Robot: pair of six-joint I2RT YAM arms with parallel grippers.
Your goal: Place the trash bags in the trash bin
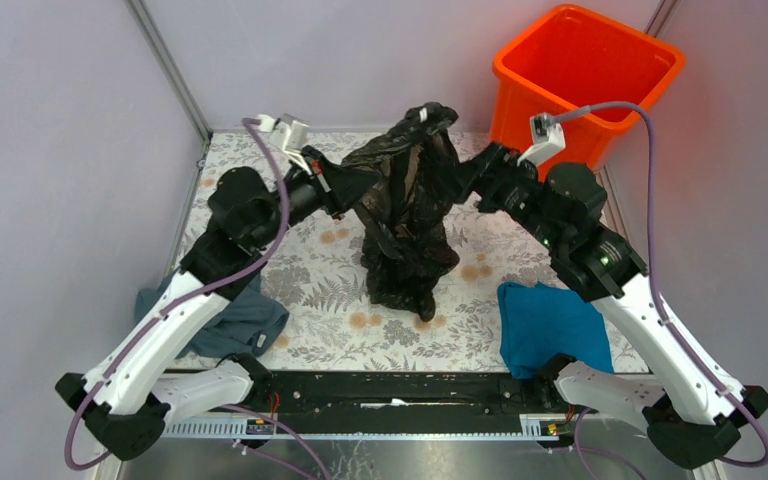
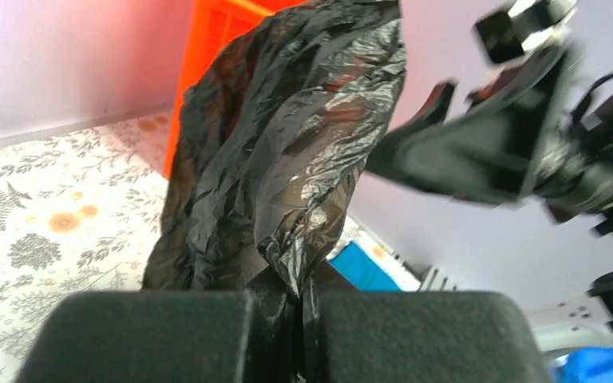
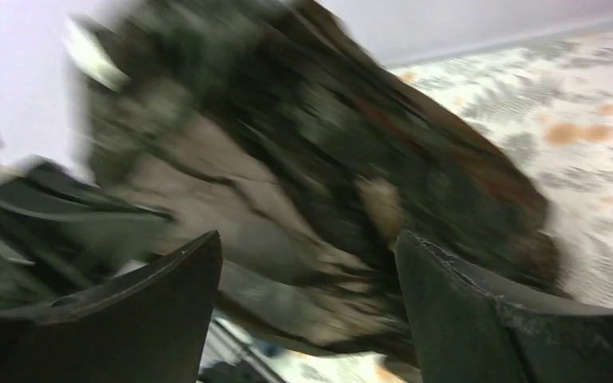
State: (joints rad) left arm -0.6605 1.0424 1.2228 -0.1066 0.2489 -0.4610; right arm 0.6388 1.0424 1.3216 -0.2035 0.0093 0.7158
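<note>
The bag's loose lower side [image 1: 440, 252] [image 3: 519, 227] hangs below my right gripper and to its left in the top view, so my right gripper will lower toward it next and close.
The black trash bag [image 1: 410, 210] hangs lifted in the middle of the table, its lower end trailing on the cloth. My left gripper [image 1: 360, 185] is shut on a fold of the bag [image 2: 287, 175], and its pads [image 2: 399, 335] pinch the plastic. My right gripper [image 1: 468, 180] is open right beside the bag's right side. In the right wrist view the blurred bag [image 3: 343, 167] fills the space ahead of the spread fingers [image 3: 463, 319]. The orange trash bin [image 1: 585, 75] stands at the back right, behind the right arm; it also shows in the left wrist view [image 2: 207, 56].
A grey-blue cloth [image 1: 230, 320] lies at the front left under the left arm. A teal cloth [image 1: 550, 325] lies at the front right, also in the left wrist view [image 2: 363, 267]. The table has a floral covering [image 1: 320, 270]. Grey walls close in on the sides.
</note>
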